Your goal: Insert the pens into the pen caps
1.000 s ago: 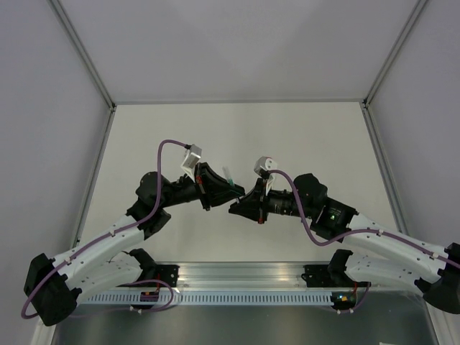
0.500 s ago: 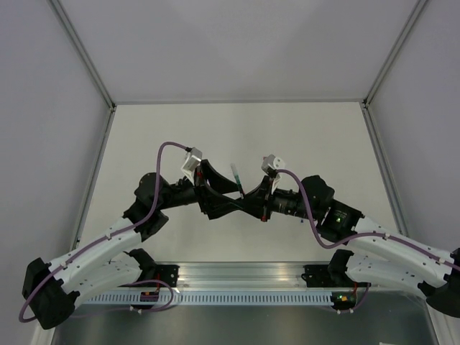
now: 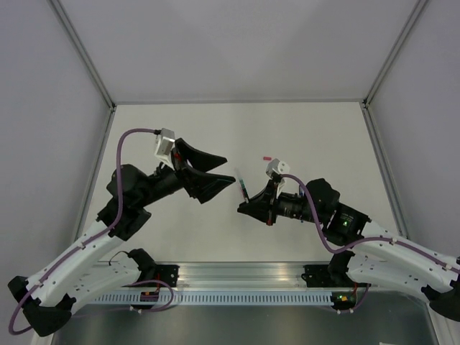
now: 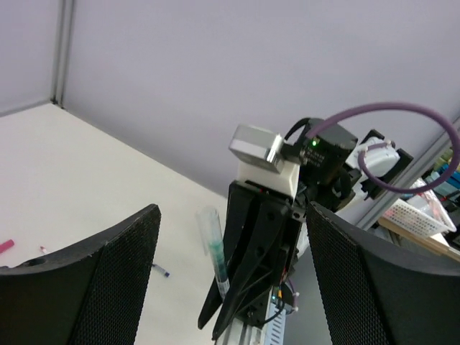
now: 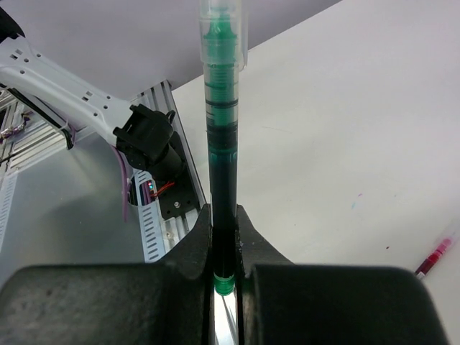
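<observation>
The capped green pen will be released on the bare tabletop point(image 3: 224, 207) point(image 5: 348, 230) beside the red pen, once my right gripper tilts down and moves down to that place.
My right gripper point(image 3: 246, 206) is shut on a green pen point(image 3: 243, 189), which sticks up out of its jaws. In the right wrist view the green pen point(image 5: 221, 144) runs straight up from the gripper point(image 5: 224, 241), and a clear pen cap point(image 5: 222, 32) covers its far end. My left gripper point(image 3: 230, 171) is open a little to the left of the pen and apart from it. The left wrist view shows its fingers point(image 4: 86, 287) spread wide, with the capped green pen point(image 4: 214, 248) and the right gripper point(image 4: 255, 266) beyond them.
A small red piece point(image 3: 267, 157) lies on the white table behind the right gripper; the right wrist view also shows a red pen point(image 5: 435, 257) on the table. A small dark blue piece point(image 4: 162, 271) lies on the table. The metal rail point(image 3: 237, 277) runs along the near edge.
My left gripper has opened, let go of the capped end and drawn back to the left. The right gripper has shifted slightly right with the pen still in it.
</observation>
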Motion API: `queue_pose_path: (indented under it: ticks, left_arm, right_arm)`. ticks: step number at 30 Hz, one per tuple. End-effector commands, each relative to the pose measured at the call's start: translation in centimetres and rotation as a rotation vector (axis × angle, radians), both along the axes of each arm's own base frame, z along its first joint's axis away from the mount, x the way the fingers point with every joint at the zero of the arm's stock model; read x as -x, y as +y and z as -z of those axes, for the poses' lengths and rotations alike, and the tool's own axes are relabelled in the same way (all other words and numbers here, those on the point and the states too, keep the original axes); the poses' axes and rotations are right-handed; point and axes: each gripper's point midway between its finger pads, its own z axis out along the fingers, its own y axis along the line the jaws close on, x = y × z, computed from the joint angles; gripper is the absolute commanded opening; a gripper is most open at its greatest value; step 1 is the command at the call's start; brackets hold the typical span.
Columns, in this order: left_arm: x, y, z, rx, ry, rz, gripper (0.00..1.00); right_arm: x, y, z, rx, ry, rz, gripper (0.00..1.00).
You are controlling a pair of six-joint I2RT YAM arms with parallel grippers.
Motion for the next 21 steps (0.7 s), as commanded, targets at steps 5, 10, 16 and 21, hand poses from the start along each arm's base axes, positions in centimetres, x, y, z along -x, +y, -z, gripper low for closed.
queue_pose_path:
  ticks: [5,10,16,21]
  left_arm:
    - [-2.7,-0.7,-0.4,-0.047,0.050,-0.088,0.82]
    - [-4.1,-1.8,2.1,-0.090,0.113,-0.096,0.71]
    - [-4.0,-2.6,4.0,-0.090,0.132,-0.054,0.28]
    - [-3.1,-3.2,5.2,-0.087,0.145,0.008,0.02]
  right_arm:
    - [0.3,0.7,0.1,-0.008,0.003,-0.036,0.00]
    - [0.0,1.0,0.1,-0.015,0.017,-0.032,0.00]
    - [-0.5,1.1,0.1,-0.018,0.023,-0.009,0.00]
    - [-1.1,1.8,-0.2,-0.024,0.023,0.003,0.00]
